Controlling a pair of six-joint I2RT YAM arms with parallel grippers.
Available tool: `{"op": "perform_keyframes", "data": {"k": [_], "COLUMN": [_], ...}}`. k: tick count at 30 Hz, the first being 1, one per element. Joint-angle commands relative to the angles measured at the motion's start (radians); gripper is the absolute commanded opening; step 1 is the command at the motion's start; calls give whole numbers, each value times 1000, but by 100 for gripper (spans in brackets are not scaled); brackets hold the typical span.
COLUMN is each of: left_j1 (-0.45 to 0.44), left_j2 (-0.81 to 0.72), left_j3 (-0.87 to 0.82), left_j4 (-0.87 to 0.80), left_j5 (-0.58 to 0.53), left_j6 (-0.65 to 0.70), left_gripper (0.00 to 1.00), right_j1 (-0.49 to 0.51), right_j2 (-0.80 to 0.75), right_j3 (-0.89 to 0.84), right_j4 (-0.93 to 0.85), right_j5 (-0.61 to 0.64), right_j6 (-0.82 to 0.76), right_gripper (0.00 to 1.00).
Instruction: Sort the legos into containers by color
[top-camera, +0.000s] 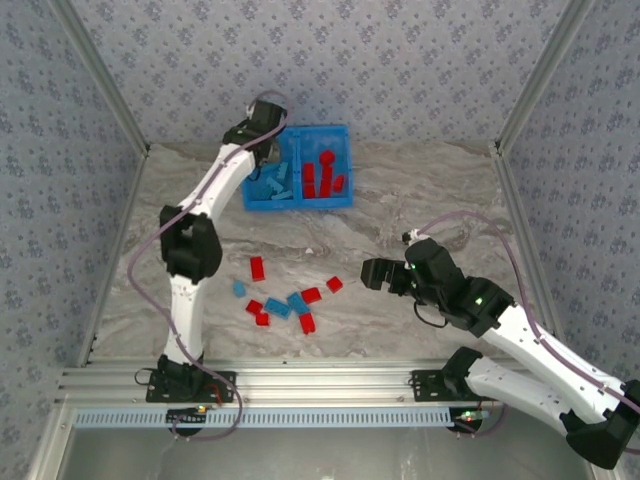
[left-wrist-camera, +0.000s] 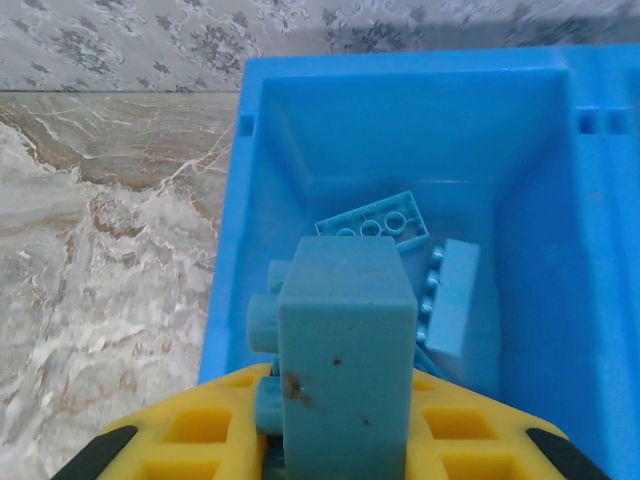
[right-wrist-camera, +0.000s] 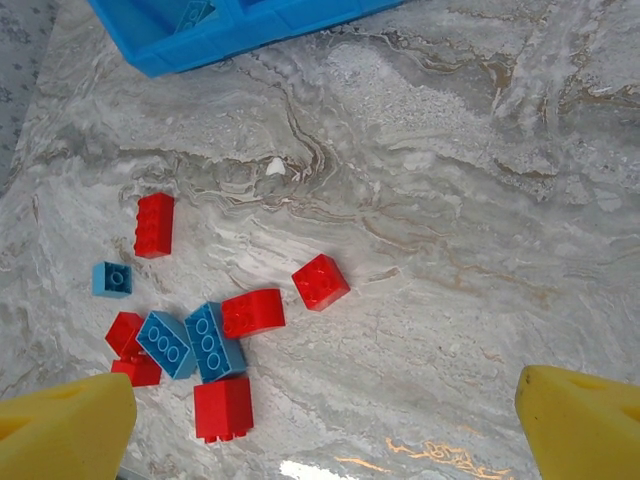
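My right gripper's open fingers come across and down around the separate red brick (right-wrist-camera: 321, 282) below it, toward the cluster, next, since the brick's sides stand clear.
My left gripper (top-camera: 268, 140) hangs over the left compartment of the blue bin (top-camera: 300, 205), shut on a light blue brick (left-wrist-camera: 345, 350) held upright between its yellow fingers (left-wrist-camera: 190, 440). Below it, that compartment holds several light blue bricks (left-wrist-camera: 375, 222). The right compartment holds several red bricks (top-camera: 322, 175). Loose legos lie in a cluster on the table: red ones (right-wrist-camera: 320, 281) (right-wrist-camera: 253, 312) (right-wrist-camera: 222, 407) (right-wrist-camera: 154, 224) and light blue ones (right-wrist-camera: 213, 340) (right-wrist-camera: 112, 279). My right gripper (top-camera: 372, 272) hovers open to the right of that cluster, with nothing between its fingers (right-wrist-camera: 65, 430).
The marble table (top-camera: 420, 200) is fenced by patterned walls on three sides. The bin's near corner (right-wrist-camera: 180, 55) lies beyond the cluster. The left arm's elbow (top-camera: 190, 245) stands left of the loose bricks. A metal rail (top-camera: 320, 385) runs along the near edge.
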Motion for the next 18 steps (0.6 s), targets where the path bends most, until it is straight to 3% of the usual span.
{"op": "perform_keyframes", "data": {"k": [1,4,7,10,14,18], "left_j1": [12,20,20,19,13,-16], "left_j2": [121,183,187,159,59,-127], "left_j3": [201,261,259,262,242,94], "left_j4": [-118,-110,-85,-89,-116,-99], "left_j5": [-87,-72,-36,3,58,96], "left_j6": [62,75,74,52,4,-21], "left_gripper": [9,14,32,43,46,48], "right_j1": [-2,-3,-6,-8,-8,-8], "right_j2": [3,9,19,37,48,54], "right_j3": [5,7,10,17,16,-4], "right_j4": [-35,-40,-40,-42,-44,-34], "right_j5": [20,25,25,20,31,57], "right_j6": [21,18,12,7,-9,-43], "right_gripper": [100,100,100,100,100,100]}}
